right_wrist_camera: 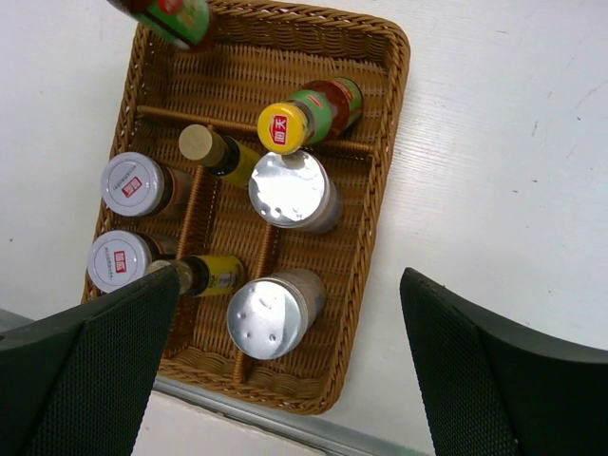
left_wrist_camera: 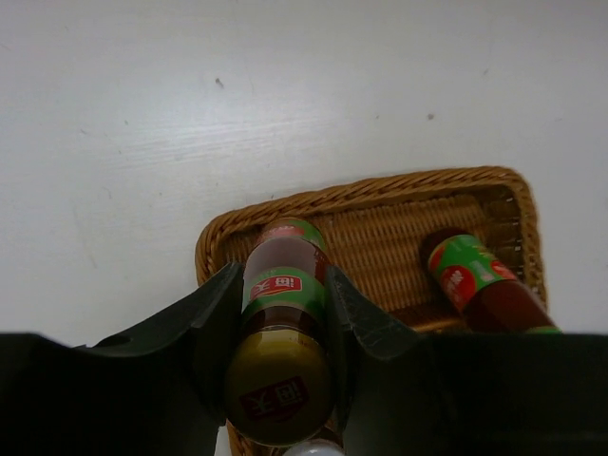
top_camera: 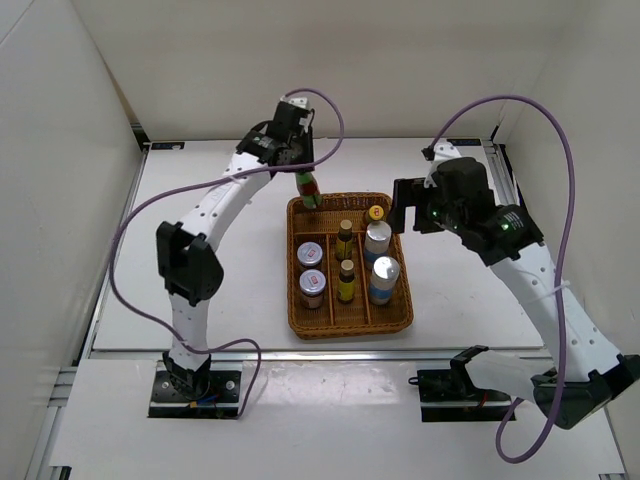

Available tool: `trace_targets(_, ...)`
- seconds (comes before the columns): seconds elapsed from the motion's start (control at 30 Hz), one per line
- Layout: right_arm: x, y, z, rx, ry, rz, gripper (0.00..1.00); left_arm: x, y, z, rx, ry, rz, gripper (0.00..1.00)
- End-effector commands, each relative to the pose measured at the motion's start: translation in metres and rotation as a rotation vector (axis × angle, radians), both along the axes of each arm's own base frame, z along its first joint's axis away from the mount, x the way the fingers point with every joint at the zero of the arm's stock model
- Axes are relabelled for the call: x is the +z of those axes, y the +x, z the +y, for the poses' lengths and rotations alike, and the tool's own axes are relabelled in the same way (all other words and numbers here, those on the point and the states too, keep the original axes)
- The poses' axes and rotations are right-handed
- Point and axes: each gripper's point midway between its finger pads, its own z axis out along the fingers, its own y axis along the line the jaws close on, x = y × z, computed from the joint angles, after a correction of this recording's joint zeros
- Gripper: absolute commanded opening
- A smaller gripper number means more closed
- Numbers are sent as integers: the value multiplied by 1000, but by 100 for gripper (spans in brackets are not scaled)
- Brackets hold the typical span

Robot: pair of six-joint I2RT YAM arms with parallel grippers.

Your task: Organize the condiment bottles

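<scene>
My left gripper moves down to the tray's far corner (top_camera: 311,219) (left_wrist_camera: 244,246) next and releases the held bottle upright there, because bare wicker shows beneath the bottle.
My left gripper (left_wrist_camera: 282,277) is shut on a tall yellow-capped, red/green-labelled bottle (left_wrist_camera: 282,328), held upright over the far left corner of the wicker tray (top_camera: 296,318); it shows in the top view (top_camera: 308,188). The other tall bottle (top_camera: 376,213) stands in the far right part of the tray and also shows in the left wrist view (left_wrist_camera: 472,278). Two white-lidded jars (right_wrist_camera: 131,182) (right_wrist_camera: 119,258), two brown bottles (right_wrist_camera: 204,144) (right_wrist_camera: 204,274) and two silver-topped cylinders (right_wrist_camera: 290,188) (right_wrist_camera: 269,313) stand in the tray's compartments. My right gripper (right_wrist_camera: 290,275) is open and empty, high above the tray's right side (top_camera: 403,215).
The tray's far compartment (left_wrist_camera: 399,228) has bare wicker between the two tall bottles. White table (top_camera: 200,260) lies left and right of the tray. White walls close in the back and sides. The table's metal front edge (right_wrist_camera: 285,418) runs just below the tray.
</scene>
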Motion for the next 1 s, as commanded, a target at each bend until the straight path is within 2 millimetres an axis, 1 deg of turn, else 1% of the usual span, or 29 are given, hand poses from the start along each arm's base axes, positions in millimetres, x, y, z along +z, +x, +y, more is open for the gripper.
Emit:
trace_targets(0.0,9,-9,-12,-22,-18,-27,100,5,5,-11,-5,-39,-21,11)
trace_targets(0.07,16,-9,-16,-39,-19,-50,100,-6,6,-10,4,-22,-4,11)
trace_targets(0.1,14,-10,-17,-34,-31,-44,100,-13,8,-11,18,1,0,11)
trace_targets(0.13,14,-10,-17,-34,-31,-44,100,-20,8,-15,16,13,9,12)
trace_targets(0.17,12,-11,-20,-42,-42,-39,100,-21,8,-14,10,20,7,15)
trace_targets(0.2,11,-12,-21,-42,-47,-31,100,-30,9,-12,22,39,19,16)
trace_targets(0.23,11,-11,-22,-49,-51,-34,100,-30,7,-15,19,45,16,18)
trace_targets(0.27,9,-13,-24,-44,-59,-36,100,-35,8,-16,19,51,25,26)
trace_targets(0.3,9,-13,-24,-44,-59,-36,100,-39,7,-15,19,56,34,31)
trace_targets(0.33,7,-15,-24,-44,-64,-28,100,-40,4,-20,10,57,34,37)
trace_targets(0.37,7,-15,-24,-44,-64,-28,100,-39,5,-18,17,62,30,43)
trace_targets(0.4,10,-16,-25,-44,-58,-37,100,-43,4,-17,29,65,37,61)
trace_targets(0.43,7,-16,-27,-52,-68,-32,100,-38,2,-19,27,66,25,71)
trace_targets(0.47,7,-16,-27,-52,-69,-32,100,-38,2,-18,35,72,21,79)
trace_targets(0.5,9,-17,-28,-53,-64,-40,100,-33,2,-17,35,67,14,96)
trace_targets(0.53,9,-17,-28,-53,-64,-40,100,-26,0,-17,36,60,4,100)
trace_targets(0.57,9,-17,-28,-53,-64,-40,100,-26,0,-17,36,60,4,100)
trace_targets(0.6,9,-17,-28,-53,-64,-40,100,-15,0,-16,36,47,-17,100)
trace_targets(0.63,9,-17,-30,-60,-68,-43,100,-10,-1,-16,36,42,-25,100)
trace_targets(0.67,9,-16,-31,-67,-73,-45,100,13,0,-16,30,23,-70,100)
trace_targets(0.7,9,-16,-31,-67,-73,-45,100,25,-3,-14,31,15,-82,100)
trace_targets(0.73,8,-16,-34,-78,-85,-41,100,45,-7,-11,32,-4,-111,100)
trace_targets(0.77,12,-14,-38,-97,-92,-56,100,65,-12,-8,25,-10,-140,100)
trace_targets(0.8,8,-14,-39,-111,-100,-41,100,77,-15,-2,25,-4,-167,100)
trace_targets(0.83,7,-13,-41,-119,-114,-31,100,106,-25,9,40,-14,-224,100)
trace_targets(0.9,4,-11,-45,-137,-140,-19,100,127,-36,30,68,32,-278,100)
trace_targets(0.93,2,-8,-48,-153,-150,-14,100,150,-50,44,85,29,-325,100)
trace_targets(0.97,2,-8,-50,-162,-157,-17,100,139,-57,54,84,87,-311,100)
